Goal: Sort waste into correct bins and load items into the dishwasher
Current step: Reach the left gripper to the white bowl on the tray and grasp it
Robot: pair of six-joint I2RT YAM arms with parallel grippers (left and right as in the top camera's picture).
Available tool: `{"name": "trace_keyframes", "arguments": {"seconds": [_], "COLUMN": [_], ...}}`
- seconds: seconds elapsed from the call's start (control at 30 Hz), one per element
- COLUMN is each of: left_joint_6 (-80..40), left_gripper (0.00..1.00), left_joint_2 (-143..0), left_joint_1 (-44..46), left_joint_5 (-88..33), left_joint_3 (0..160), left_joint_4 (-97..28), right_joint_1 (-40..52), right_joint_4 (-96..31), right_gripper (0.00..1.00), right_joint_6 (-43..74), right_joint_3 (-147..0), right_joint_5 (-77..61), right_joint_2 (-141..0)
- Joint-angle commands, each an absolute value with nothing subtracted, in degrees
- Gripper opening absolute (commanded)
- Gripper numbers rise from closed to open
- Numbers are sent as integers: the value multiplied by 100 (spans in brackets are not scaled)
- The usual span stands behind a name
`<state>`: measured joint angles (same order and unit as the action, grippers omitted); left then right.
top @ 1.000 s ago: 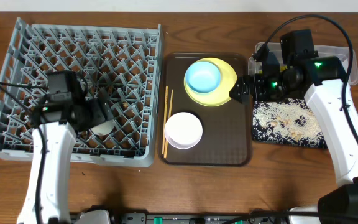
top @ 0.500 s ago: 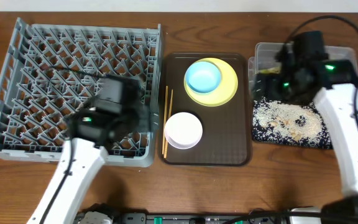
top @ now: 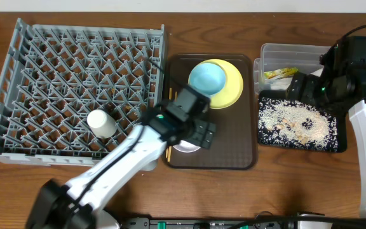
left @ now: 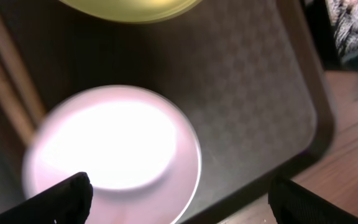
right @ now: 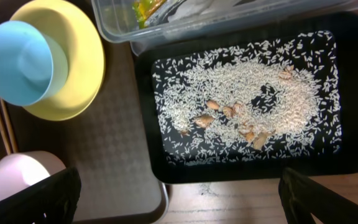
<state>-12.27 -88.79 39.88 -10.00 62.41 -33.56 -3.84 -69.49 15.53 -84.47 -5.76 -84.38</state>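
Note:
The bare tray on the pinkish-white bowl's side away from the chopsticks leaves room for the outer finger. My left gripper should next move down there onto the pinkish-white bowl's rim.
My left gripper is open and hovers low over the pinkish-white bowl on the brown serving tray; its fingertips straddle the bowl's near rim. The light blue bowl sits on the yellow plate. Chopsticks lie along the tray's left side. The small white cup lies in the grey dish rack. My right gripper is open and empty above the black tray of rice scraps. The green-and-yellow wrapper lies in the clear tub.
The brown serving tray stands between the rack and the two bins. Bare wooden table runs along the front edge. My left arm stretches across the rack's front right corner.
My left arm has swung right from the rack to above the pinkish-white bowl, leaving the white cup in the rack. My right gripper has drawn back to the right, off the plate's edge.

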Motion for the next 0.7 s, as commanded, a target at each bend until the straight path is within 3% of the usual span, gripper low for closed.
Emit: {"name": "trace_keyframes", "arguments": {"seconds": [0.0, 0.23, 0.37, 0.43, 0.67], "left_joint_6": [-1295, -1295, -1297, -1321, -1426], "left_gripper": [91, 77, 59, 55, 54], "left_joint_2": [-9365, -10197, -10383, -10381, -10307], "left_joint_1": [4165, 4300, 4311, 4311, 4311], "left_joint_5": [-982, -985, -987, -987, -989], "left_joint_3": [6302, 6302, 6302, 6302, 6307], "left_joint_4": [-3221, -3129, -3135, -3114, -3072], "right_joint_1": [-425, -427, -427, -427, -427], "right_joint_4": [-6989, -7006, -7011, -7022, -7052], "right_gripper": [99, 99, 98, 98, 98], "right_joint_6": [1627, 1627, 1627, 1627, 1627], "right_joint_3": [-8464, -8464, -8464, -8464, -8464], "right_joint_5": [-543, -543, -543, -543, -545], "right_joint_2": [-8436, -8436, -8436, -8436, -8436]}}
